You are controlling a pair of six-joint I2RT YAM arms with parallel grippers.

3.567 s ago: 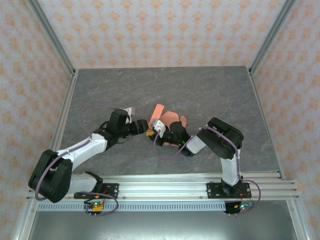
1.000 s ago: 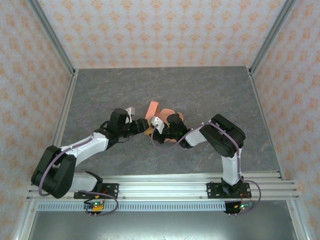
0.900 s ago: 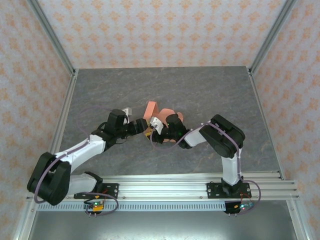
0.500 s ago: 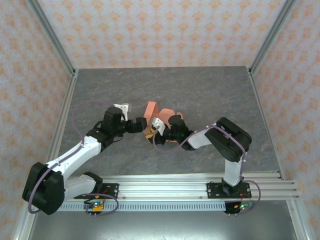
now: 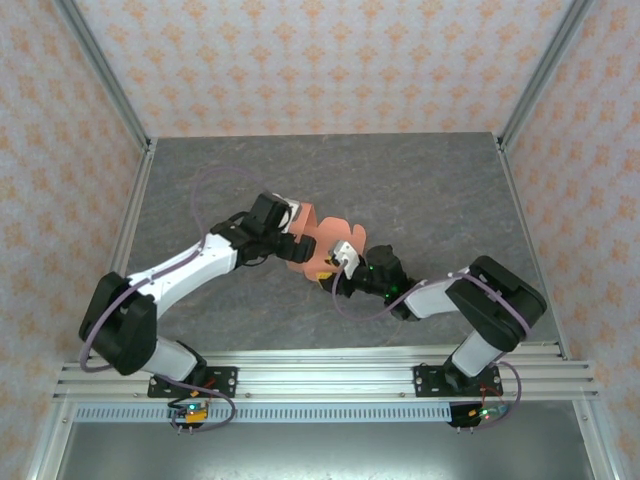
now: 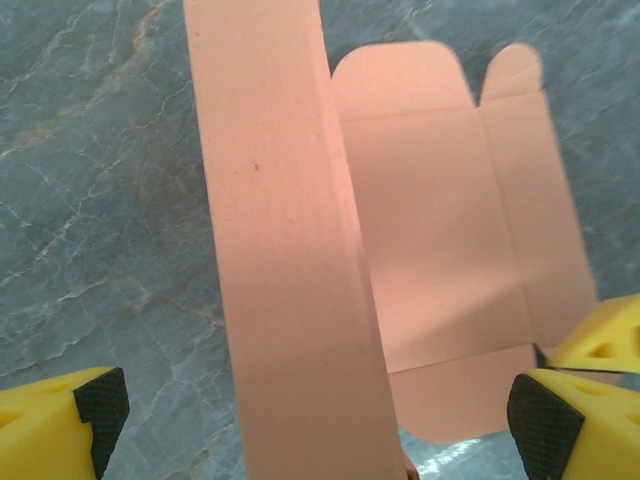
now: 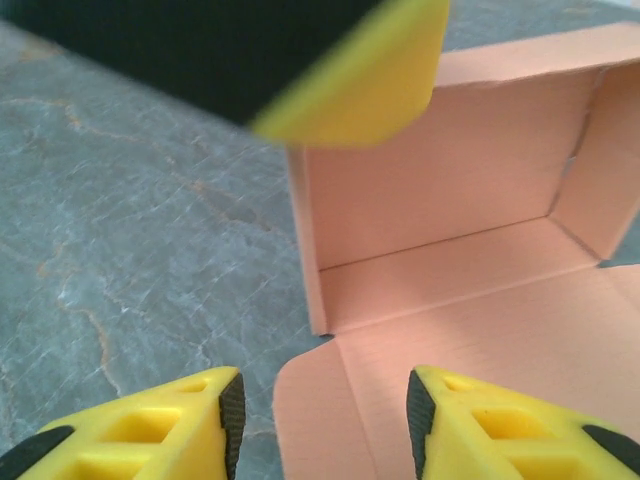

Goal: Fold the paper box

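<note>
The near end of the tall raised panel stands between my open fingers, so my left gripper moves down around it next, a finger on each side.
The paper box [image 5: 322, 237] is salmon-orange card lying part folded on the grey table, with some walls raised and its rounded flaps spread flat. In the left wrist view a tall raised panel [image 6: 275, 250] stands up between the yellow fingers, and flat panels with rounded flaps [image 6: 450, 210] lie to its right. My left gripper [image 6: 315, 420] [image 5: 292, 244] is open, straddling that panel. My right gripper [image 7: 325, 420] [image 5: 330, 267] is open too, with a rounded flap [image 7: 330, 410] between its fingers. In front of it the box's inner corner [image 7: 440, 220] shows two upright walls.
The grey marble-patterned table [image 5: 420, 190] spreads around the box, bounded by metal frame rails [image 5: 128, 230] and patterned walls. The two grippers are close together at the box: a left finger [image 7: 300, 60] hangs at the top of the right wrist view.
The left arm has swung up and to the right, coming over the box's left side. The right gripper has moved slightly to the right, and the box's raised panel still stands upright.
</note>
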